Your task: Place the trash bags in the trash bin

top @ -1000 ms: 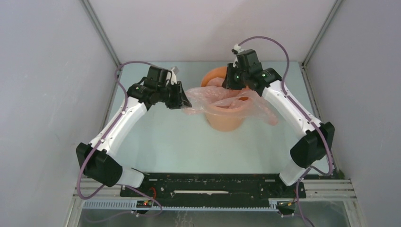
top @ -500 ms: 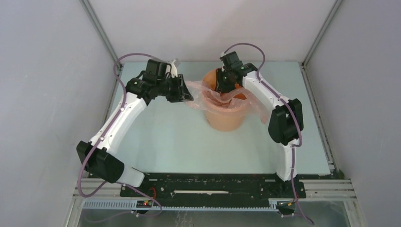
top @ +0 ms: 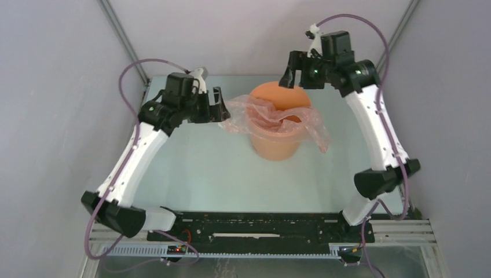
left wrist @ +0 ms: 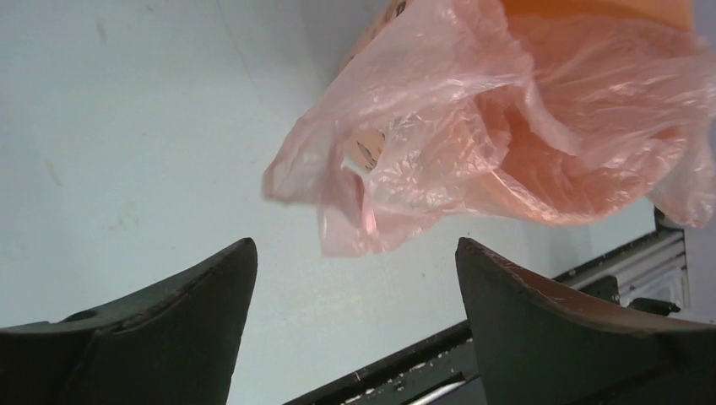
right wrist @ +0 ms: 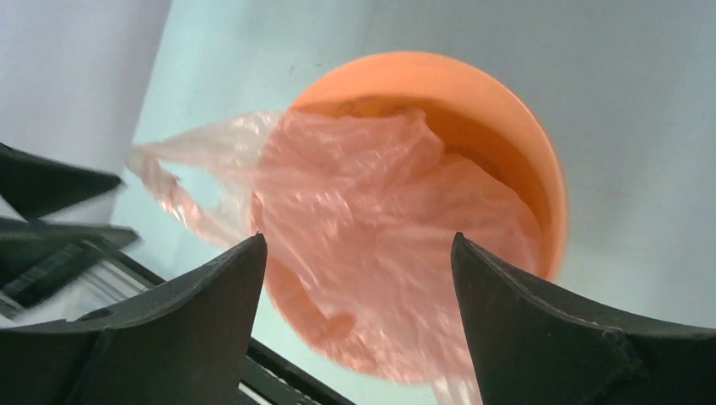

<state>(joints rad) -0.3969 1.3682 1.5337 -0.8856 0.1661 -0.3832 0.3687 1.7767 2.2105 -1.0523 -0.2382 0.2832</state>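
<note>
My right gripper should move down and back next, onto the bag's film (top: 304, 116) beside the longer hanging flap, because that spot is below it and nearer my base.
The trash bin (top: 277, 147) is a round orange bucket standing at the table's middle back. The pale-pink trash bag (top: 267, 114) lies crumpled across its mouth, partly sunk inside, with film hanging over the left and right rims. My left gripper (top: 222, 106) hovers just left of the bag's loose left flap, open and apart from it. Through the left wrist camera the bag (left wrist: 439, 126) hangs just beyond my open left gripper (left wrist: 355, 245). My right gripper (top: 292, 73) is open above the bin's far rim. From the right wrist, the bin (right wrist: 528, 148) and bag (right wrist: 363, 194) lie below the open gripper (right wrist: 359, 238).
Grey enclosure walls (top: 63, 87) close in the pale table (top: 214, 174) on the left, back and right. The black base rail (top: 260, 223) with both arm mounts runs along the near edge.
Both grippers have opened and let go of the bag, which now rests on the bin. The right arm has risen and swung back right; the left gripper drew slightly left.
</note>
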